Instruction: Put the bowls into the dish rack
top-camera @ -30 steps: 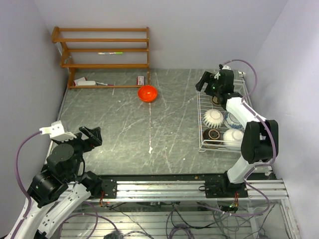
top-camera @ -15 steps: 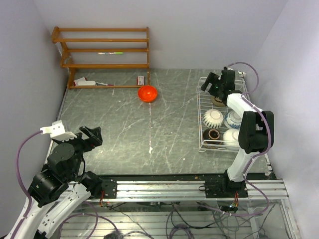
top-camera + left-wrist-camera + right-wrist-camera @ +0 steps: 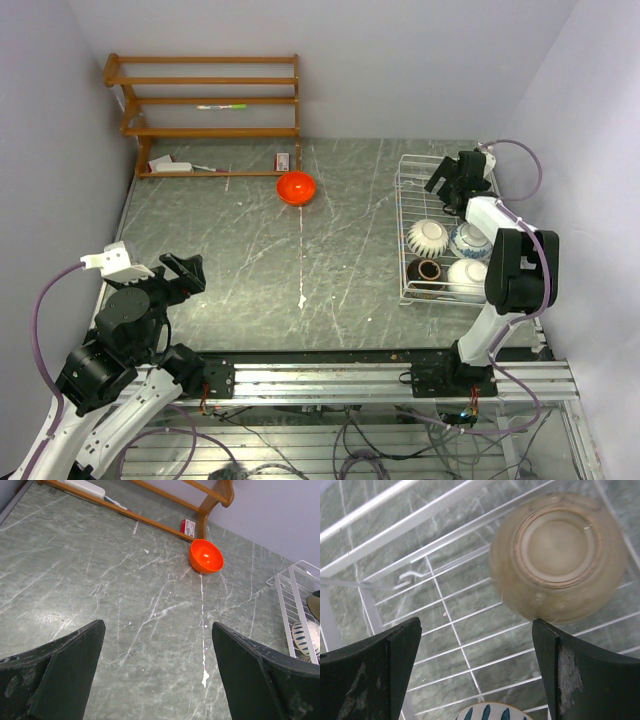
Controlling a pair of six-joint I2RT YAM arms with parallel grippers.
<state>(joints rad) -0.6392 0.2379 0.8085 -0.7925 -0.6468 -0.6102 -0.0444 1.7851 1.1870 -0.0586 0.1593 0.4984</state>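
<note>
The orange-red bowl, alone outside the rack (image 3: 401,215), is to the left in the top view. My right gripper should move left to it next and go down over the bowl's near rim (image 3: 298,204).
The white wire dish rack (image 3: 401,215) stands at the right of the table. It holds a striped bowl (image 3: 428,236), a blue-and-white bowl (image 3: 468,240), a dark bowl (image 3: 430,270) and a white bowl (image 3: 467,276). My right gripper (image 3: 456,182) hovers open over the rack's far end. In the right wrist view a cream bowl (image 3: 557,555) lies upside down on the rack wires (image 3: 455,630), just beyond the empty right gripper (image 3: 476,630). An orange-red bowl (image 3: 296,187) sits on the table near the shelf. My left gripper (image 3: 180,272) stands open at the near left, far from that orange-red bowl (image 3: 205,556).
A brown wooden shelf unit (image 3: 205,110) stands against the back wall at the far left, with a white object (image 3: 170,165) on its lowest board and a small red box (image 3: 283,159) by its foot. Walls close in on both sides.
My right gripper has swung to the right and back over the far end of the rack. The cream bowl stays in the rack. The left arm has not moved.
</note>
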